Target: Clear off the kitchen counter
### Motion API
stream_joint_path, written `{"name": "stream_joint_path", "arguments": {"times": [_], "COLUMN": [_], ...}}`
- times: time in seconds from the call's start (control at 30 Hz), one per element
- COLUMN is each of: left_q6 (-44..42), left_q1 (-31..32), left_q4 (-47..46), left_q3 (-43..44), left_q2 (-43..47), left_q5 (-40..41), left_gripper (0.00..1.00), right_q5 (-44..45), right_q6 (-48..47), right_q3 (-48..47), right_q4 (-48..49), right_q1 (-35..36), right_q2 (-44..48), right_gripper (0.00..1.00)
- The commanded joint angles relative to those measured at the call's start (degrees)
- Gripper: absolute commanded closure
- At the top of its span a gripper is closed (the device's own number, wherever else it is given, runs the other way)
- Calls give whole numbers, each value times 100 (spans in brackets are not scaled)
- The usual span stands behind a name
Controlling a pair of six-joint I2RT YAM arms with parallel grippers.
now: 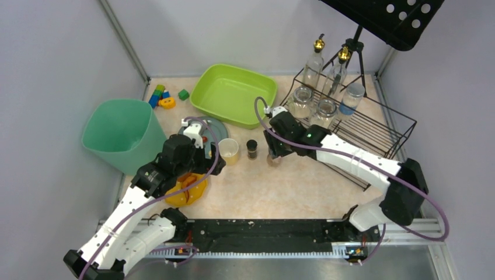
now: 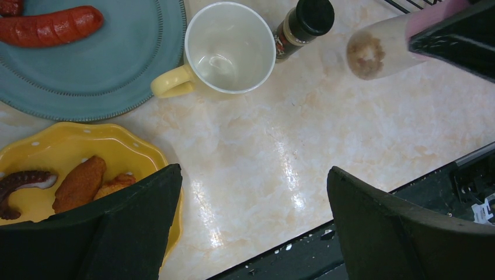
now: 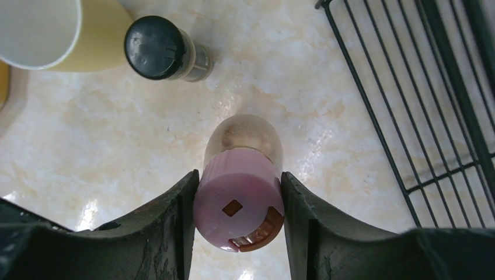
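Note:
The black wire rack holds jars, so my right gripper should lift over the rack's edge, lower the spice jar onto the bare wires beside the jars and let go.
The beige stone-patterned kitchen counter (image 1: pixel 292 186) carries the dishes. My right gripper (image 1: pixel 274 153) is shut on the pink cap of a spice jar (image 3: pixel 239 198) and holds it tilted just over the counter. The jar's brown base shows in the left wrist view (image 2: pixel 366 54). My left gripper (image 2: pixel 254 175) is open and empty above bare counter, beside a yellow bowl (image 2: pixel 58 151) of fried food. A yellow mug (image 2: pixel 229 48) and a black-capped shaker (image 2: pixel 303 20) stand between the two grippers.
A blue plate (image 2: pixel 105 64) with a sausage lies behind the bowl. A teal bucket (image 1: pixel 119 134) stands at the left, a green tub (image 1: pixel 233 93) at the back, toy blocks (image 1: pixel 163 98) beside it. A black wire rack (image 1: pixel 373 125) with jars and bottles is at the right.

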State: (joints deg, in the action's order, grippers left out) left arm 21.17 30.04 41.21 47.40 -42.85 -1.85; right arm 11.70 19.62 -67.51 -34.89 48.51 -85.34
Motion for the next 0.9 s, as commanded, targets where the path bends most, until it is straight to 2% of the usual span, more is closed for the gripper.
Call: {"name": "stream_joint_path", "arguments": {"times": [0.0, 0.3, 0.4, 0.67, 0.87], "left_q6": [54, 37, 30, 10, -3], "left_q1": [-25, -28, -28, -25, -26], "left_q4": [-113, -130, -131, -153, -165], "left_q3": [-10, -6, -5, -11, -20], "left_q2": [104, 142, 143, 209, 250], "left_q5": [-9, -102, -152, -239, -291], "left_gripper": [1, 1, 1, 1, 1], "right_q5": [237, 1206, 1238, 1010, 1431], "right_q6": [21, 16, 21, -317, -467], "right_q3": [-565, -1669, -1897, -1877, -1961], "right_q4": [-631, -2157, -2644, -2886, -2801], "right_q1": [80, 52, -121, -1489, -2179], "right_q2": [762, 1601, 1756, 2188, 2344], "right_gripper": [66, 66, 66, 67, 67]}}
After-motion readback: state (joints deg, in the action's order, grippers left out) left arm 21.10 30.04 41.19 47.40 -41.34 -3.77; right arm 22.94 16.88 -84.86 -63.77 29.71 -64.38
